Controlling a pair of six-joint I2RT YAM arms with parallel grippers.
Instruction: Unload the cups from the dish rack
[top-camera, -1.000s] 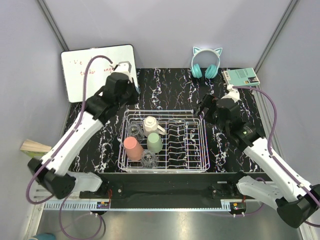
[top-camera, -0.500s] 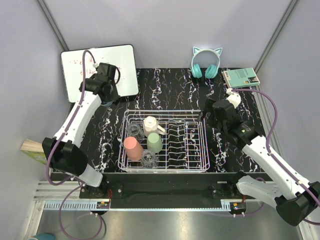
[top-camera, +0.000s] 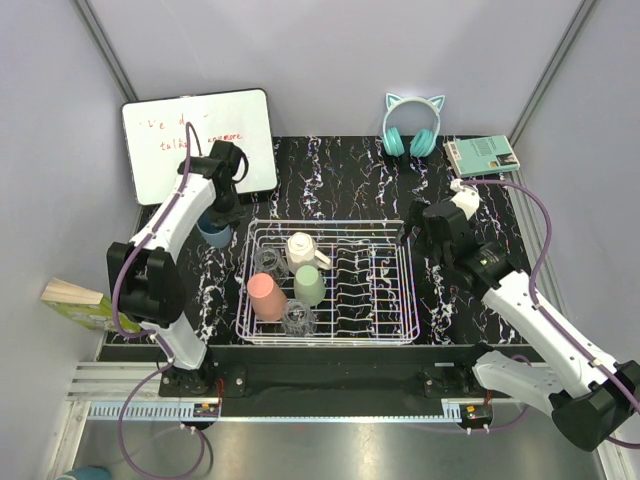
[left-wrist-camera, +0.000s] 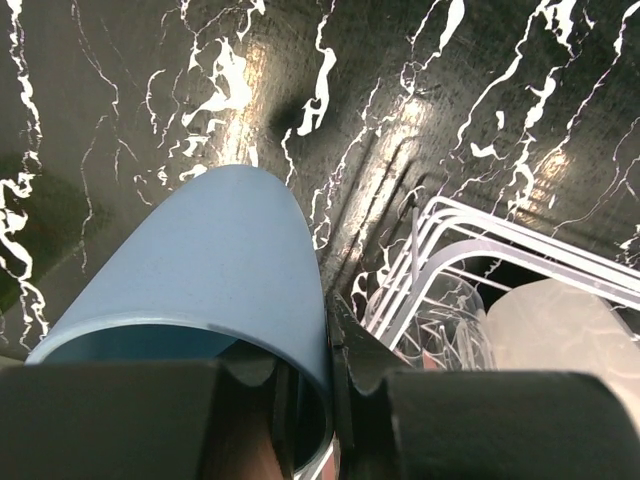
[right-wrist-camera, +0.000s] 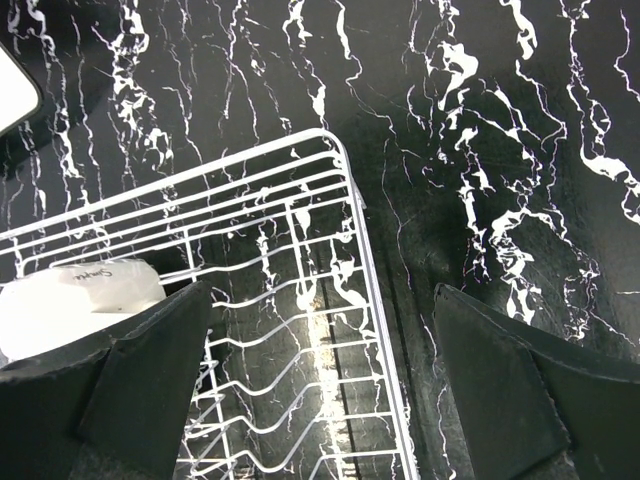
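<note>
The left gripper will next move down and away from the rack and set the bottom of the blue cup on the black table beside the rack, since that table is bare.
The white dish rack (top-camera: 385, 285) stands mid-table. Its left half holds a cream mug (top-camera: 302, 247), a pink cup (top-camera: 266, 296), a pale green cup (top-camera: 309, 285) and two clear glasses (top-camera: 267, 263) (top-camera: 298, 318). My left gripper (top-camera: 215, 212) is shut on the rim of the blue cup (top-camera: 212, 231), one finger inside and one outside, low over the table just left of the rack's back corner. In the left wrist view the blue cup (left-wrist-camera: 200, 260) fills the left side, with the rack (left-wrist-camera: 440, 225) to its right. My right gripper (top-camera: 406, 232) hangs open and empty over the rack's right end (right-wrist-camera: 355, 240).
A whiteboard (top-camera: 200, 135) leans at the back left. Teal cat-ear headphones (top-camera: 412, 128) and a teal book (top-camera: 483, 153) lie at the back right. A yellow-green book (top-camera: 72, 300) stands on the table's left edge.
My left arm swung left from behind the rack, then brought the blue cup down beside the rack's back left corner. My right gripper shifted slightly toward the rack.
</note>
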